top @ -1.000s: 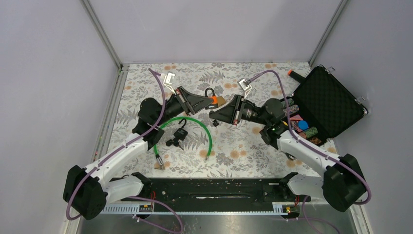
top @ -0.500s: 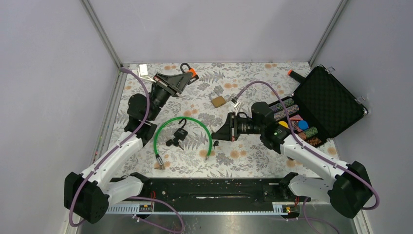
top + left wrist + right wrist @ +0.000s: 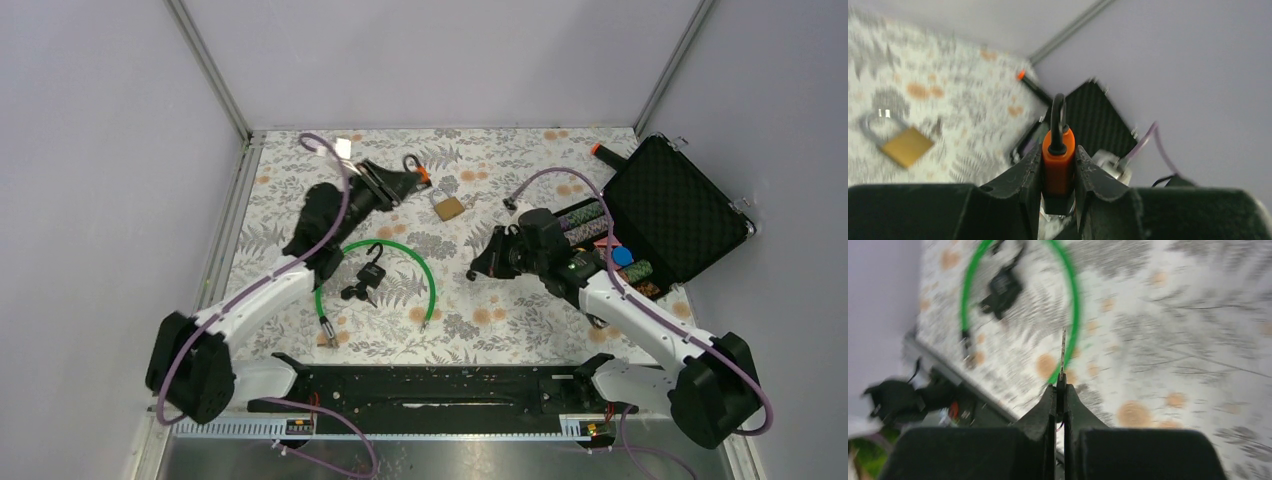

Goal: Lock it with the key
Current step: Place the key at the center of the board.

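Note:
I should move my right gripper down to the floral cloth (image 3: 487,287) (image 3: 1128,371), turning it outward and shifting it slightly toward the open black case, because the key hangs above the cloth.
My left gripper (image 3: 404,181) is shut on an orange padlock (image 3: 419,171) with a black shackle, held above the far middle of the table. In the left wrist view the padlock (image 3: 1058,161) sits upright between the fingers of the left gripper (image 3: 1058,150), its shackle pointing away. My right gripper (image 3: 479,269) hovers right of centre, shut on a thin metal key (image 3: 1063,352) that sticks out past the tips of the right gripper (image 3: 1061,388). The key and the orange padlock are well apart. The key is too small to make out in the top view.
A brass padlock (image 3: 449,208) lies on the floral cloth between the grippers. A green cable loop (image 3: 429,281) lies at centre left around a black padlock with keys (image 3: 364,281). An open black case (image 3: 674,207) of coloured chips stands at the right edge.
The left arm swung a short way left with the orange padlock, then back toward the middle. The right gripper drew away from it to the right, still holding the key.

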Controlling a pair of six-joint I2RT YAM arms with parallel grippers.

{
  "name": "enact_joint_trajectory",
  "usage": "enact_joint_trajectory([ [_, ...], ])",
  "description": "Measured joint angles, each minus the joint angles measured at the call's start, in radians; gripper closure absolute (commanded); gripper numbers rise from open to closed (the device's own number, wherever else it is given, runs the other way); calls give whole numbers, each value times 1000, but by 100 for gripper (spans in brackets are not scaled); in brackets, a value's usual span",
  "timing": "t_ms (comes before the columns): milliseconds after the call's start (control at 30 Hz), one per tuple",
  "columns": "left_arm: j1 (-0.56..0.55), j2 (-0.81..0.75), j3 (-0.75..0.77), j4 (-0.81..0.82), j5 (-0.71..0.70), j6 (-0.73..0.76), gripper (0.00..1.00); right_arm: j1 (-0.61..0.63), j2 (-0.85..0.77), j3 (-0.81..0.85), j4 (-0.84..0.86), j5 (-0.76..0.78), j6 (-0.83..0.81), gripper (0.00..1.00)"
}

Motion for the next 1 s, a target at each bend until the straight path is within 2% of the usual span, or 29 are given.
enact_joint_trajectory([
  [300,-200,438,-8,-21,7,16,99,-113,171,44,-35,301,-24,97],
  [600,-262,739,70,12,21,-30,89,-137,382,95,18,422,-69,89],
  [700,-272,794,98,34,22,-58,77,-138,426,114,45,414,-70,85],
  [767,-279,817,125,46,21,-68,64,-142,458,127,55,413,-67,79],
  [900,-289,838,149,59,20,-95,40,-153,503,137,47,415,-43,57],
  [1000,-291,834,150,68,10,-116,27,-174,503,137,32,425,-24,38],
])
